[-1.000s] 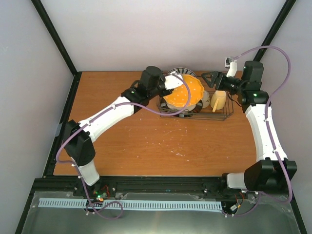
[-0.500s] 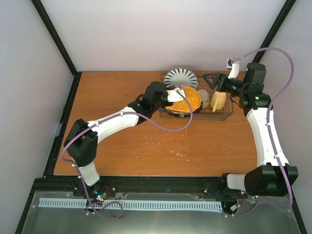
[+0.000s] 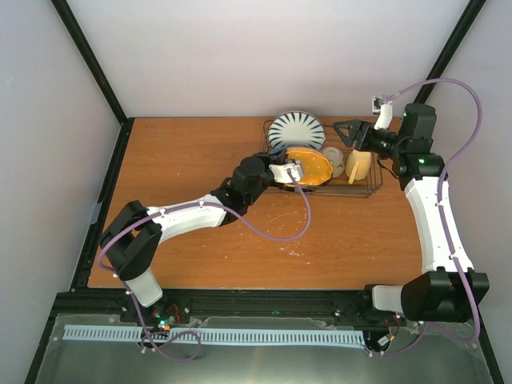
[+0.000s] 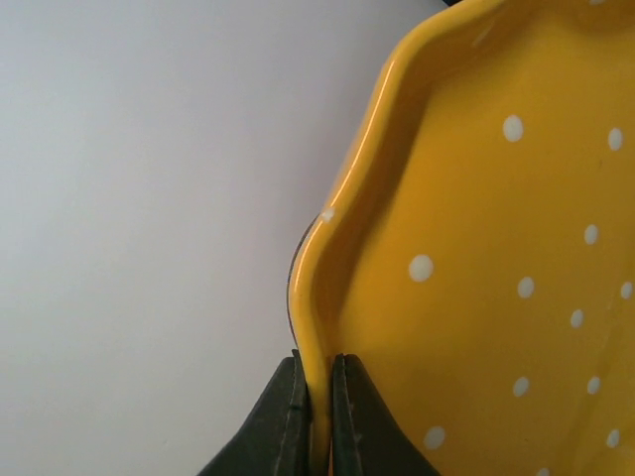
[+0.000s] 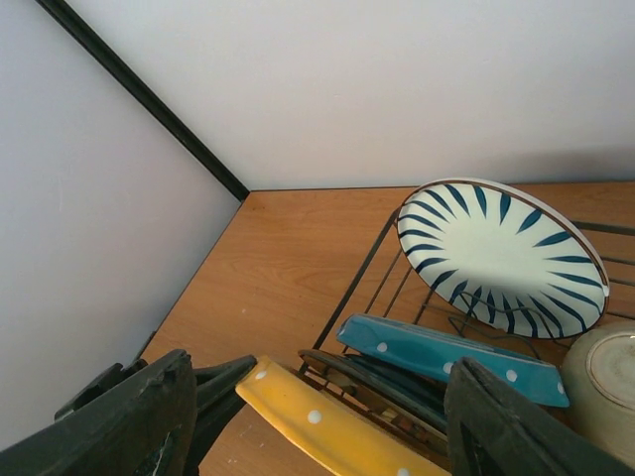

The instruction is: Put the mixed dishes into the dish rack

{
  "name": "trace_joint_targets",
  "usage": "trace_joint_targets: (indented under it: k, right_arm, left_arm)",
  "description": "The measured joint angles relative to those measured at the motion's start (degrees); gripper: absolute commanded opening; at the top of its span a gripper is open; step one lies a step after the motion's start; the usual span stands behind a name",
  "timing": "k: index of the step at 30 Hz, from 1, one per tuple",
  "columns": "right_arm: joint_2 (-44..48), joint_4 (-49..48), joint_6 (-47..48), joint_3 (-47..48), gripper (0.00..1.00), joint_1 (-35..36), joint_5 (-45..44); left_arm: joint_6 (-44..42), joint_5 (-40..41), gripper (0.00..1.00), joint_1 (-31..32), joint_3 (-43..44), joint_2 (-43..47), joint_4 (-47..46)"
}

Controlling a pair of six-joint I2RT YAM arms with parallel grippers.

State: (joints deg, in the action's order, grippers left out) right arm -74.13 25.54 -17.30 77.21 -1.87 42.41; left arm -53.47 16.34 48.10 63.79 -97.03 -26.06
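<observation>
The rack's near edge (image 3: 338,193) is below and back, so my left gripper should next lower the orange-yellow plate back toward that edge, clear of the dark plate, and let go.
My left gripper (image 3: 293,171) (image 4: 317,365) is shut on the rim of the orange-yellow plate (image 3: 310,166) (image 4: 476,248), which sits low in the dish rack (image 3: 373,189) and leans among its prongs. The white plate with dark stripes (image 3: 296,130) (image 5: 501,253) stands at the rack's far left end. The teal plate (image 5: 446,357) lies between it and the yellow plate (image 5: 327,426). The small white bowl (image 3: 334,161) (image 5: 607,377) and the pale yellow mug (image 3: 359,165) sit in the rack's right half. My right gripper (image 3: 346,128) (image 5: 322,362) is open and empty above the rack's far right.
The rack stands at the back of the wooden table (image 3: 200,160), close to the back wall. Its dark wire edge (image 5: 362,278) runs beside the plates. Black frame posts (image 3: 88,60) stand at the table's back corners.
My left gripper has come down and forward with the yellow plate, bringing it from above the rack into the rack. My right gripper shifted slightly, then held still.
</observation>
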Motion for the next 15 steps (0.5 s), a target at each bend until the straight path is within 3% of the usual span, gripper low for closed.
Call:
trace_joint_targets:
  k: [8, 15]
  right_arm:
    - [0.0, -0.2, -0.1, 0.0, 0.67, 0.0, 0.3]
    - [0.0, -0.6, 0.0, -0.2, 0.67, 0.0, 0.3]
  left_arm:
    - [-5.5, 0.4, 0.01, 0.2, -1.3, 0.0, -4.1]
    - [-5.1, 1.4, 0.01, 0.3, -3.2, 0.2, -5.7]
